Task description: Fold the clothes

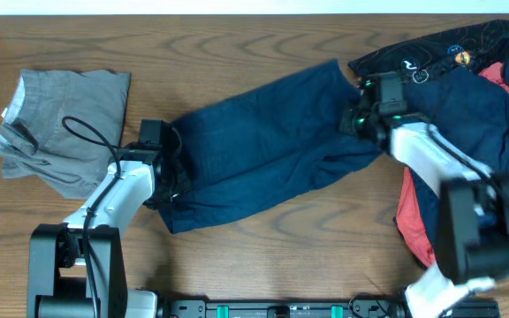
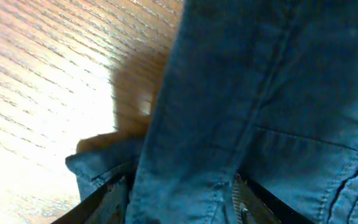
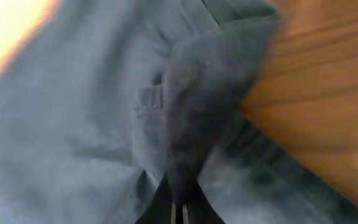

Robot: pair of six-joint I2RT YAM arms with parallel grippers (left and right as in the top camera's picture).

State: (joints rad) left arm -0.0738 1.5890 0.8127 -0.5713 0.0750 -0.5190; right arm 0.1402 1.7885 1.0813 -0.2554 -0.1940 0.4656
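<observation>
My right gripper pulls back toward the red garment [image 1: 407,194], to its right in the overhead view, and releases the flap next, as the trousers lie slantwise.
The dark navy trousers [image 1: 263,141] lie stretched slantwise across the middle of the table. My left gripper [image 1: 173,181] is at their lower left end. In the left wrist view its jaws [image 2: 179,202] stand partly open with trouser fabric [image 2: 260,93] lying between them. My right gripper [image 1: 360,115] is at the upper right end. In the right wrist view its fingers [image 3: 179,211] are pinched together on a raised fold of the trousers [image 3: 210,93]. A grey garment [image 1: 60,132] lies folded at the left.
A black printed garment [image 1: 449,49] lies at the back right, over more navy cloth [image 1: 467,115]. A red garment [image 1: 409,212] shows at the right under my right arm. Bare wooden table [image 1: 237,44] shows at the back and front.
</observation>
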